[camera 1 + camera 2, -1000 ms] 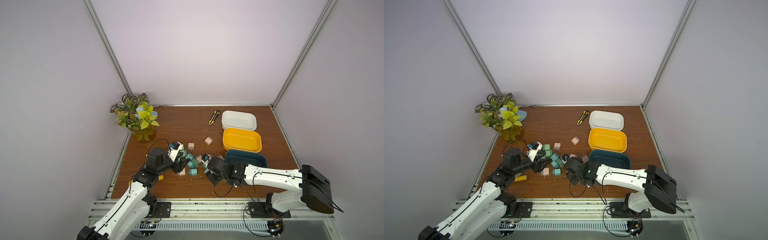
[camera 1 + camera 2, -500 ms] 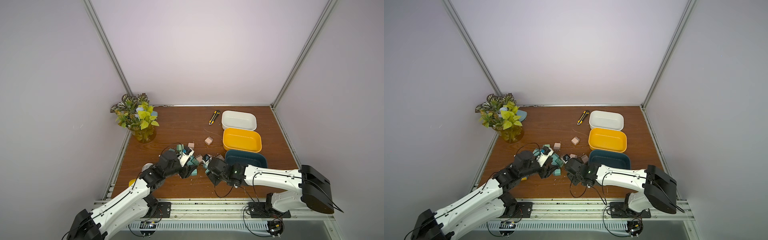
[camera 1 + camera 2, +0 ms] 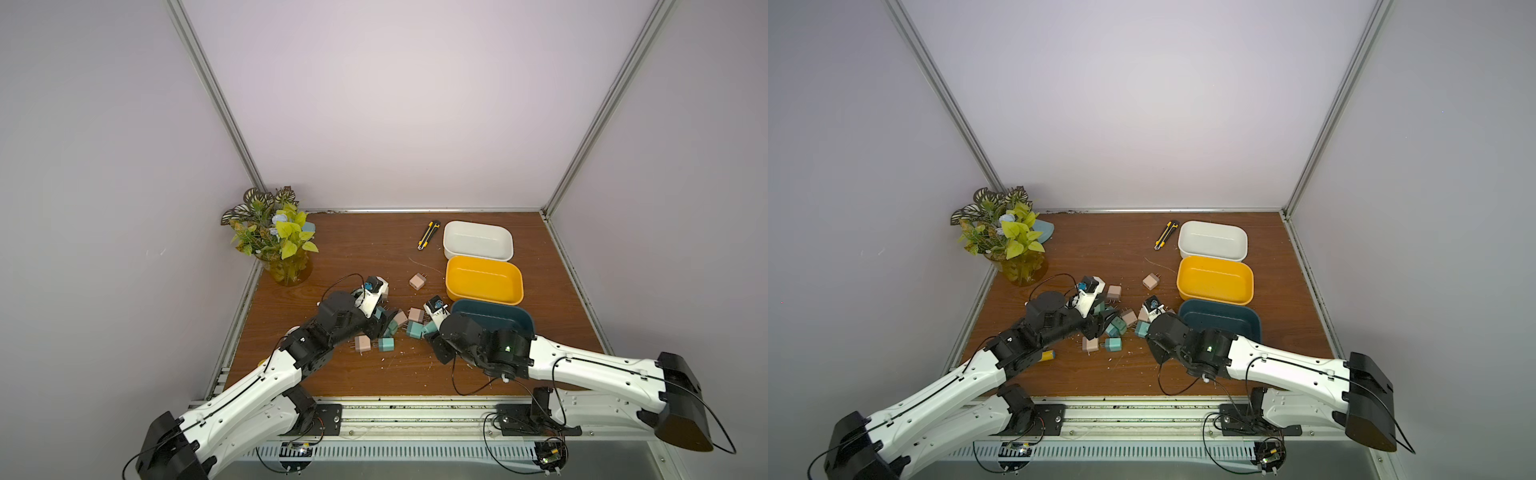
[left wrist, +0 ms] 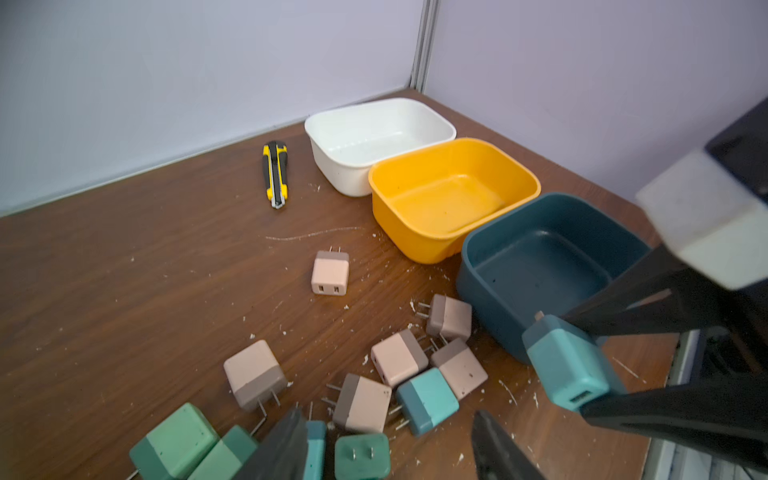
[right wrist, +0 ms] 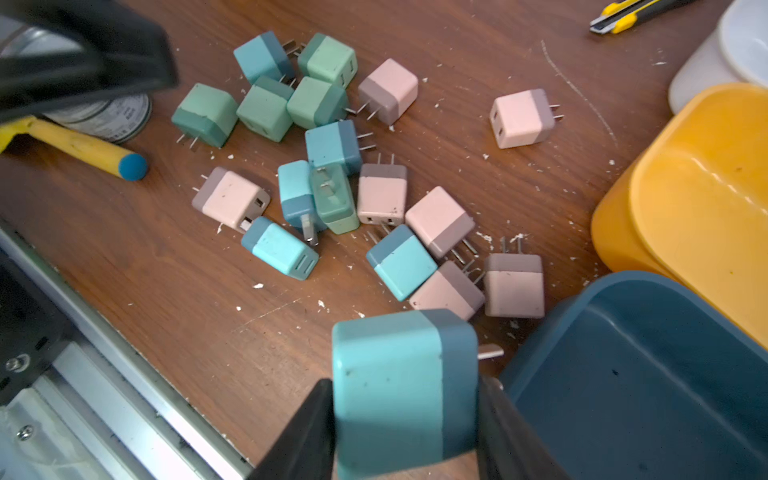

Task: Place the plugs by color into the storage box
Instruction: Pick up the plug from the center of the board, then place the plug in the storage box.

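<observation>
The open inside of the dark teal storage box [image 3: 524,312] [image 5: 620,400] is beside my right gripper, so next the gripper will move away from the pile and let go of the plug in there.
Several teal-blue, mint green and pale pink plugs [image 5: 332,145] lie heaped on the brown table, left of the dark teal storage box [image 3: 524,312]. My right gripper [image 5: 407,384] is shut on a teal-blue plug [image 5: 390,365], lifted beside that box's near corner. My left gripper [image 4: 388,415] is open over the pile; a dark green plug [image 4: 361,455] lies loose between its fingers [image 4: 282,449] and a teal one rests against one finger. A lone pink plug [image 3: 417,281] sits apart toward the yellow box [image 3: 484,297].
A white box [image 3: 477,256] stands behind the yellow one. A yellow-black utility knife [image 3: 428,235] lies at the back beside it, and a potted plant [image 3: 278,245] fills the back left corner. A yellow-handled tool with a blue end [image 5: 83,149] and a small can [image 5: 108,116] lie near the left arm.
My left arm has swung right and forward, bringing its open gripper up over the plug pile. My right arm has risen with the teal-blue plug in its grip.
</observation>
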`<state>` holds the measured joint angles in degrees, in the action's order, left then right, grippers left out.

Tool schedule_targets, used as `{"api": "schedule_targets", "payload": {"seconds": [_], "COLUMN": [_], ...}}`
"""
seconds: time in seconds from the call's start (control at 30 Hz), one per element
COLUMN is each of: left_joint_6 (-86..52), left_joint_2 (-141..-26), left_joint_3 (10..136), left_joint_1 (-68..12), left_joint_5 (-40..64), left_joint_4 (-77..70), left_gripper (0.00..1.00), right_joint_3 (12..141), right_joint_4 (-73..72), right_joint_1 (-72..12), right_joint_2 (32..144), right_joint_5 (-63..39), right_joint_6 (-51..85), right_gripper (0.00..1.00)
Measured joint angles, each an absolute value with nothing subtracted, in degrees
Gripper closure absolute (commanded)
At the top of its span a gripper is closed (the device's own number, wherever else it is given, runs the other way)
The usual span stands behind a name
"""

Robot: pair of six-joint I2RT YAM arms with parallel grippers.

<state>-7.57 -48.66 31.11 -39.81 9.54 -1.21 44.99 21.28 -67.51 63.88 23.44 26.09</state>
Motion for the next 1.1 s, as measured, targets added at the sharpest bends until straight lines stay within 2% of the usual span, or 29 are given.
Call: {"api": "schedule_targets", "payload": {"seconds": [0.1,0.33,0.43,0.53,0.77,0.8,0.87,0.9,1.03,1.1], "left_joint_6": [-8.6,-11.3,-12.4,-13.0,-14.8,-15.1,-15.5,-15.6,-15.9,-15.9], "left_joint_2": [-48.3,-49.8,-50.8,-51.0,-51.1,-51.2,-51.2,-51.2,-51.2,-51.2], "left_joint_3": [31.1,31.2,31.6,32.2,32.8,32.8,32.8,32.8,32.8,32.8], "left_joint_1": [-39.8,-39.8,-40.1,-40.3,-40.6,-40.7,-40.8,-40.9,-40.9,-40.9], "left_joint_5": [9.0,9.8,10.8,11.6,12.6,12.7,12.9,12.9,13.1,13.3], "left_joint_4": [-4.1,-7.1,-7.1,-7.2,-8.0,-8.0,-8.0,-8.0,-8.0,-7.9], "left_gripper": [0.36,0.36,0.36,0.36,0.36,0.36,0.37,0.36,0.36,0.36], "right_joint_3": [42.2,38.9,38.7,37.3,32.3,31.9,31.7,31.7,31.7,31.7], "right_joint_4": [21.5,23.6,24.5,24.7,24.8,24.8,24.5,24.2,22.2,21.2], "right_joint_1": [-67.0,-62.3,-57.9,-53.2,-47.3,-46.9,-46.2,-46.0,-45.5,-45.4], "right_joint_2": [59.8,50.9,49.1,48.5,51.1,51.6,52.7,53.1,54.1,54.7], "right_joint_5": [26.8,31.2,31.0,28.9,25.5,25.2,25.0,25.0,25.4,25.4], "right_joint_6": [28.8,35.2,36.6,37.6,38.2,38.2,38.0,37.9,37.3,37.3], "right_gripper": [0.70,0.78,0.78,0.65,0.67,0.64,0.43,0.37,0.20,0.17]}}
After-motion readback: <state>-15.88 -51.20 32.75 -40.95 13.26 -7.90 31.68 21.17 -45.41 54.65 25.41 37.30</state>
